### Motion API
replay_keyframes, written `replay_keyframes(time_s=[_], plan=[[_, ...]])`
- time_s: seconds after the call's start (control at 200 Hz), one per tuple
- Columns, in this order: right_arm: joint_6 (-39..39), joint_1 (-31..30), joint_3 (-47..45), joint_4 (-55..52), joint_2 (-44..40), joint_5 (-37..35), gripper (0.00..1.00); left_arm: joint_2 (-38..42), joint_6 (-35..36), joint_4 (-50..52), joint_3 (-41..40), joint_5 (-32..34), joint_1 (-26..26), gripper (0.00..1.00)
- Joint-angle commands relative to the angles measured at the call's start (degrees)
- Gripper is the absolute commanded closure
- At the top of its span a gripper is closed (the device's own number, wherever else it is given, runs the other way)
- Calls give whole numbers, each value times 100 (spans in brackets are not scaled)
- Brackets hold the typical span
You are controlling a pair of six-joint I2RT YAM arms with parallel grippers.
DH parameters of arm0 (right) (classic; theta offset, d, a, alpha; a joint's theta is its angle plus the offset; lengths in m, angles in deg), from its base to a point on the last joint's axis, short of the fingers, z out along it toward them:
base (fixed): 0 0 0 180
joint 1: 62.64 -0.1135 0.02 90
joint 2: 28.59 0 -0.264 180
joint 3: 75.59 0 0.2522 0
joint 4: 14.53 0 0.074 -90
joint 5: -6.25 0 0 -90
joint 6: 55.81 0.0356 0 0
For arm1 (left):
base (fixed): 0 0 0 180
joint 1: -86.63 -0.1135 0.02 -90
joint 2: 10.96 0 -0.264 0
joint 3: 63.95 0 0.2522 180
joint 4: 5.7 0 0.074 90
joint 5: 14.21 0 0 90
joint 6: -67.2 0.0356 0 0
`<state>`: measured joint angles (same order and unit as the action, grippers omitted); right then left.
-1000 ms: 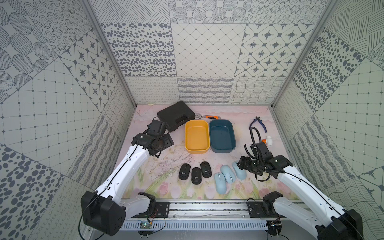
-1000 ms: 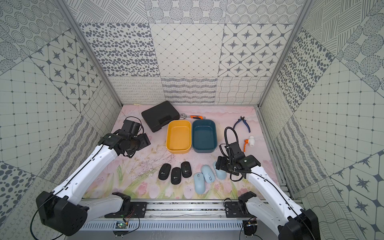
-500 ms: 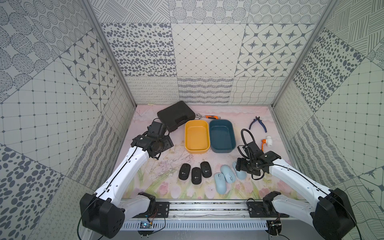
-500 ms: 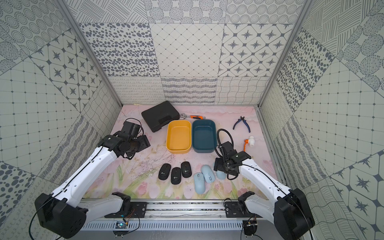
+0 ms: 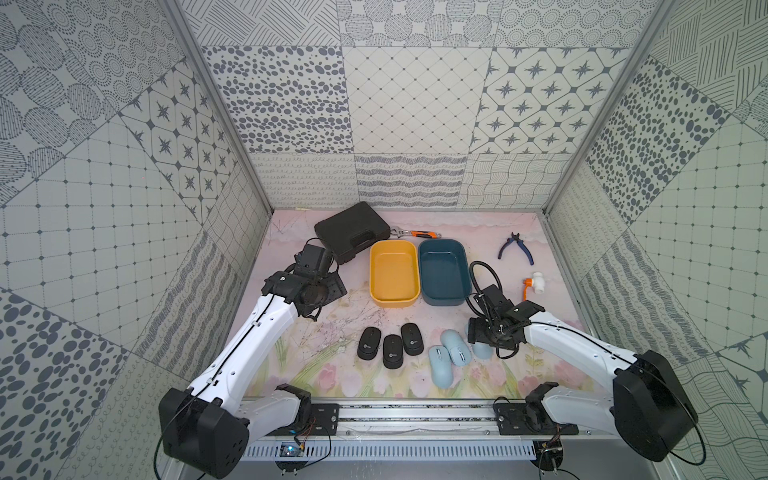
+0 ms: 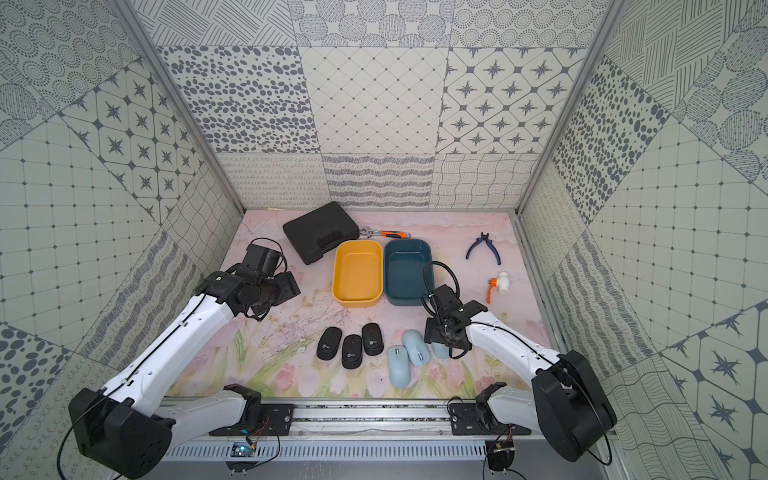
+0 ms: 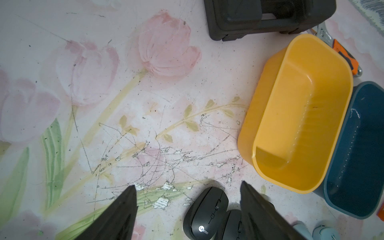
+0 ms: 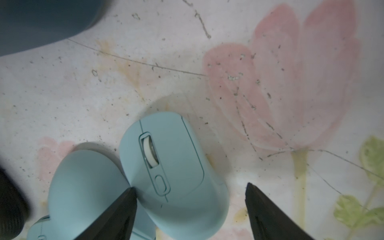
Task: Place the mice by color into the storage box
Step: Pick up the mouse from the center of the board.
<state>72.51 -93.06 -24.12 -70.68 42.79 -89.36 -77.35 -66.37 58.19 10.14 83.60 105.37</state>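
My right gripper's open fingers are already on both sides of the third pale blue mouse's body, so next I will move my right gripper down around the mouse's middle and close it.
Three black mice (image 5: 393, 351) (image 6: 351, 351) lie in a row at the front middle, and three pale blue mice (image 5: 441, 365) (image 6: 399, 365) lie just right of them. The storage box is two tubs side by side: a yellow one (image 5: 394, 302) (image 7: 249, 133) and a dark teal one (image 5: 442, 301) (image 7: 353, 187), both empty. My right gripper (image 5: 478, 336) (image 8: 190, 186) is open and low over the rightmost pale blue mouse (image 8: 172, 158). One finger sits in the crack between two mice, the other stands off it. My left gripper (image 5: 334, 286) (image 7: 187, 184) hangs open left of the yellow tub, holding nothing.
A black case (image 5: 352, 230) lies at the back left, with an orange-handled wrench (image 5: 417, 234) behind the tubs. Blue-handled pliers (image 5: 515, 249) and a white and orange valve (image 5: 534, 284) lie at the back right. Patterned walls close in three sides.
My right gripper has come down and in over the rightmost pale blue mouse, its jaws a little wider. The left arm has barely shifted.
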Motion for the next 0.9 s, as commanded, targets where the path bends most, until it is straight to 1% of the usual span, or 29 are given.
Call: replay_keyframes(time_s=[0.0,0.15,0.285,0.445,0.665,0.86,0.895], plan=[[-46,-17,-80,419,138,39,14,62,-97,175,-30,-17,11,19],[-115,-17,-45,492,342,82,14,70,-97,208,-24,25,9,19],[6,-38,-9,283,456,86,14,65,-108,228,11,-7,10,19],[207,-131,-51,61,480,-199,15,59,-112,238,15,15,10,19],[201,-199,71,128,764,-235,16,52,-152,217,-53,-9,10,20],[211,-301,129,209,974,-186,23,114,-144,288,-57,62,3,20],[219,-327,134,211,979,-190,26,110,-143,287,-58,70,7,20]])
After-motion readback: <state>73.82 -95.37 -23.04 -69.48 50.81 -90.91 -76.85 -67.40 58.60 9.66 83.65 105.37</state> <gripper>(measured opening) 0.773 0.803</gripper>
